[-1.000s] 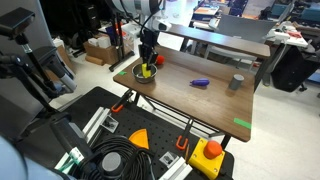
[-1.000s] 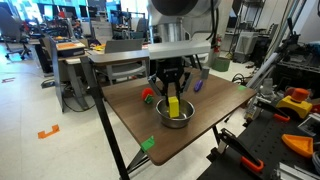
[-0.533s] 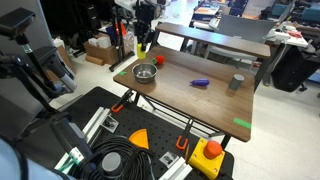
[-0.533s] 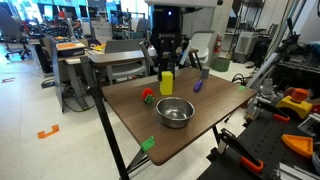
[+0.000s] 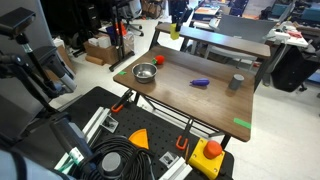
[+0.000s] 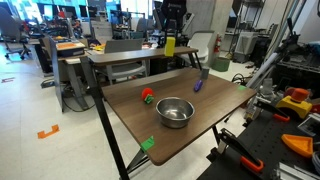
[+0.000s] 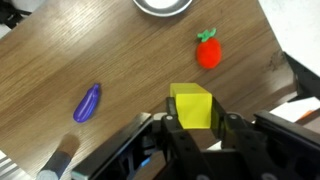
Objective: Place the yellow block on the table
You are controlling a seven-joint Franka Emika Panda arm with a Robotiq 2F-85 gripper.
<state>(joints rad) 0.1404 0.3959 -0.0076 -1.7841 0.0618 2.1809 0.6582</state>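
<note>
My gripper will lower the hanging yellow block well down onto the bare wood between the red and purple pieces next and let go of it, because that spot is open.
My gripper (image 7: 192, 122) is shut on the yellow block (image 7: 191, 106) and holds it high above the dark brown wood table (image 7: 120, 60). In both exterior views the block (image 5: 175, 32) (image 6: 169, 45) hangs well above the far part of the table (image 5: 200, 100) (image 6: 200, 125). The gripper (image 5: 177, 20) (image 6: 169, 30) shows near the top edge of both views. The block touches nothing but the fingers.
A metal bowl (image 5: 145, 72) (image 6: 174, 111) stands empty on the table. A small red piece (image 5: 158, 60) (image 6: 147, 96) (image 7: 207, 50) lies near it. A purple piece (image 5: 200, 83) (image 7: 88, 101) and a grey cup (image 5: 236, 82) lie further along. A yellow box with a red button (image 5: 209, 155) sits on the black platform.
The gripper has lifted the yellow block out of the metal bowl, risen high, and moved away from the bowl over the far part of the table.
</note>
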